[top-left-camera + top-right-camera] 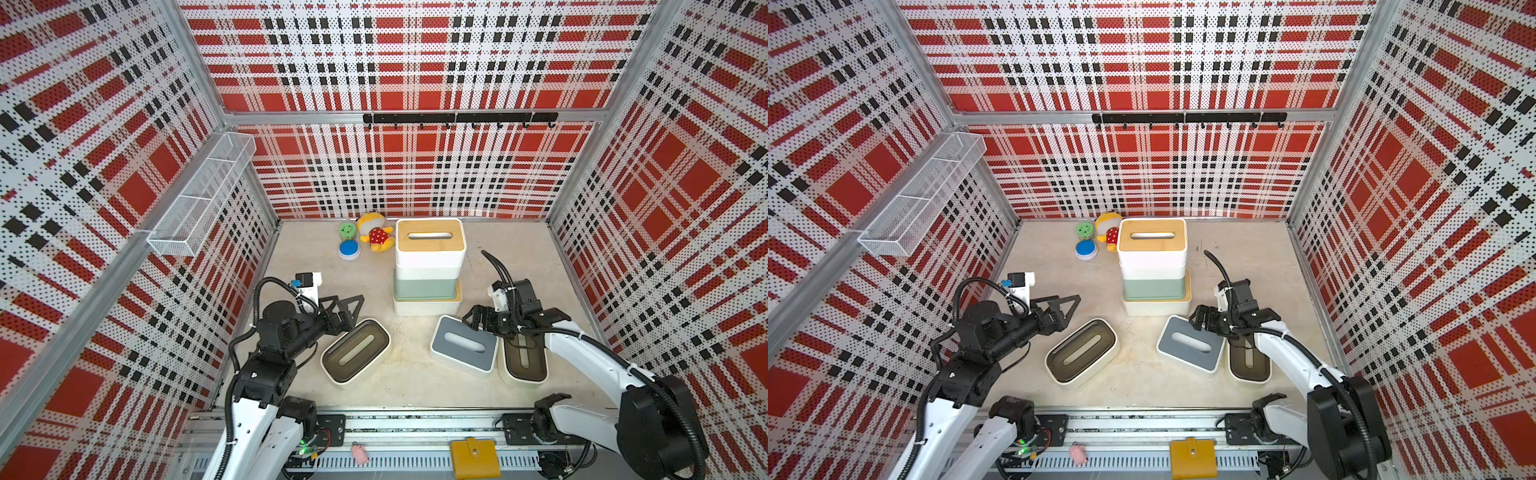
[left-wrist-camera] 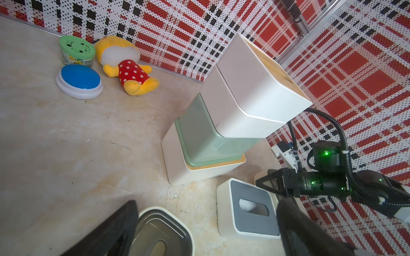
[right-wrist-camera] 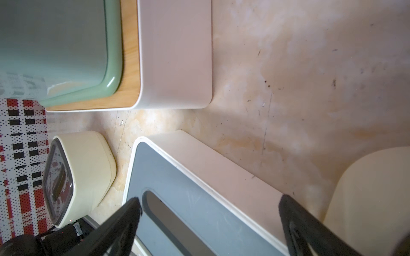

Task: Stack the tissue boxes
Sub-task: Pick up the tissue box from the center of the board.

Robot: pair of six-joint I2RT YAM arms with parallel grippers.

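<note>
I will lower my right gripper backward toward the grey-lidded box next, so it goes over both sides of its stack-side long rim (image 1: 456,320) (image 3: 239,212), because a finger fits into the slot.
Several tissue boxes form a stack (image 1: 428,266) (image 1: 1152,262) at the back middle: white with a bamboo lid at the bottom, pale green, white, then a bamboo-lidded white box (image 2: 250,88). Three lie loose in front: a cream box with a dark-brown lid (image 1: 355,355) (image 2: 159,232), a white grey-lidded box (image 1: 463,345) (image 3: 221,168) and a cream dark-lidded box (image 1: 523,361) (image 3: 66,177) partly under my right arm. My left gripper (image 1: 347,301) (image 2: 209,202) is open above the brown-lidded box's far end. My right gripper (image 1: 473,318) (image 3: 210,200) hangs open over the grey-lidded box.
A green disc (image 1: 348,230), a blue disc (image 1: 349,249) and a yellow plush toy (image 1: 376,235) lie at the back, left of the stack. A wire basket (image 1: 203,195) hangs on the left wall. A yellow wallet (image 1: 475,457) lies on the front rail.
</note>
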